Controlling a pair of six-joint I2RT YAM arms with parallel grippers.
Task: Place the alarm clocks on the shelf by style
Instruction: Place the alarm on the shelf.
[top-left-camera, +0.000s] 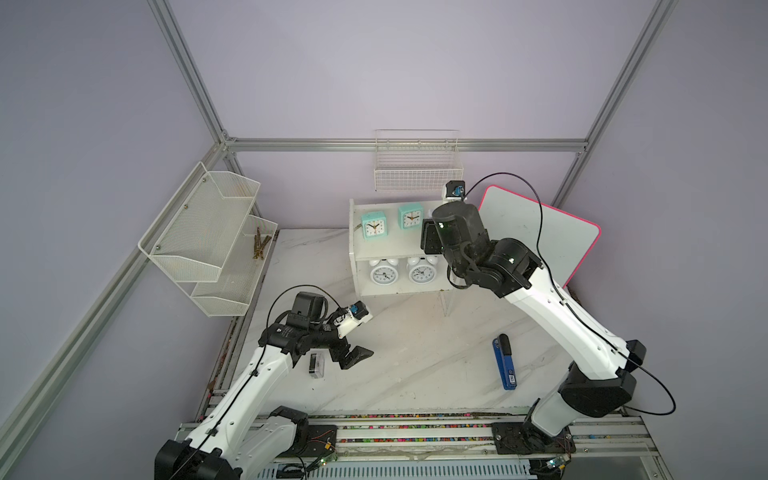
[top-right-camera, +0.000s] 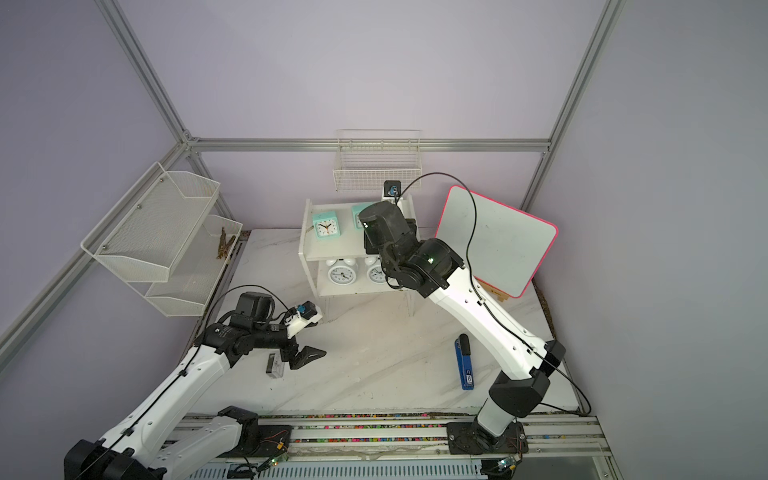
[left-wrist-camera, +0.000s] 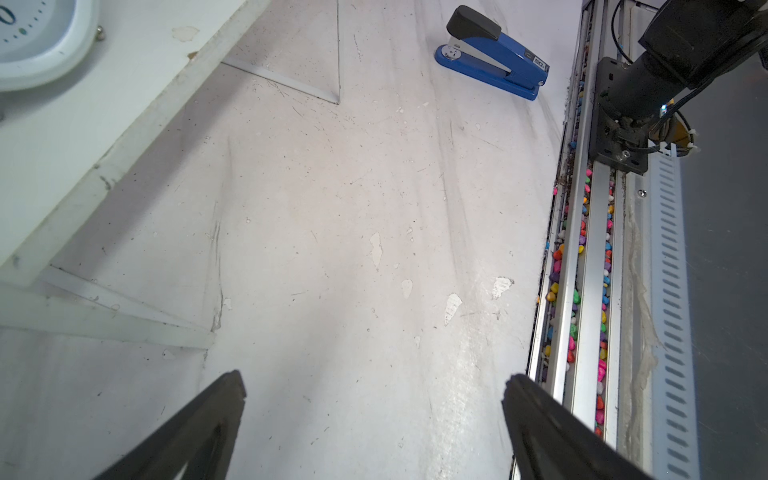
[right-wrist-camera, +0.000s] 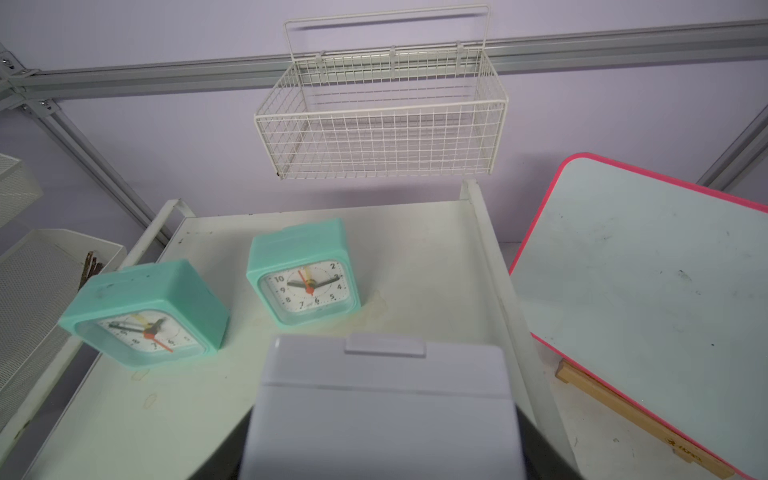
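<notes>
My right gripper moves outward and down next to release the lilac-white clock on the bare top board by the shelf's end bar (right-wrist-camera: 432, 296). Square clocks share this level.
The white shelf (top-left-camera: 390, 248) (right-wrist-camera: 415, 257) stands at the back of the table. On its top board are two mint green square alarm clocks (top-left-camera: 374, 225) (top-left-camera: 410, 217) (right-wrist-camera: 143, 311) (right-wrist-camera: 305, 274). Two white twin-bell clocks (top-left-camera: 384, 272) (top-left-camera: 422, 271) stand on the lower board. My right gripper (top-left-camera: 430, 239) is over the right end of the top board, shut on a lilac-white square clock (right-wrist-camera: 384, 407). A clear and black clock (top-left-camera: 316, 365) (top-right-camera: 274, 365) lies on the table. My left gripper (top-left-camera: 351, 357) (left-wrist-camera: 374, 380) hangs open just right of it, with nothing between its fingers.
A blue stapler (top-left-camera: 505, 363) (left-wrist-camera: 494, 58) lies on the right of the table. A white wire basket (top-left-camera: 417, 166) hangs on the back wall above the shelf. A white mesh rack (top-left-camera: 208, 237) stands at the left, and a pink-edged whiteboard (top-left-camera: 536, 232) leans at the right.
</notes>
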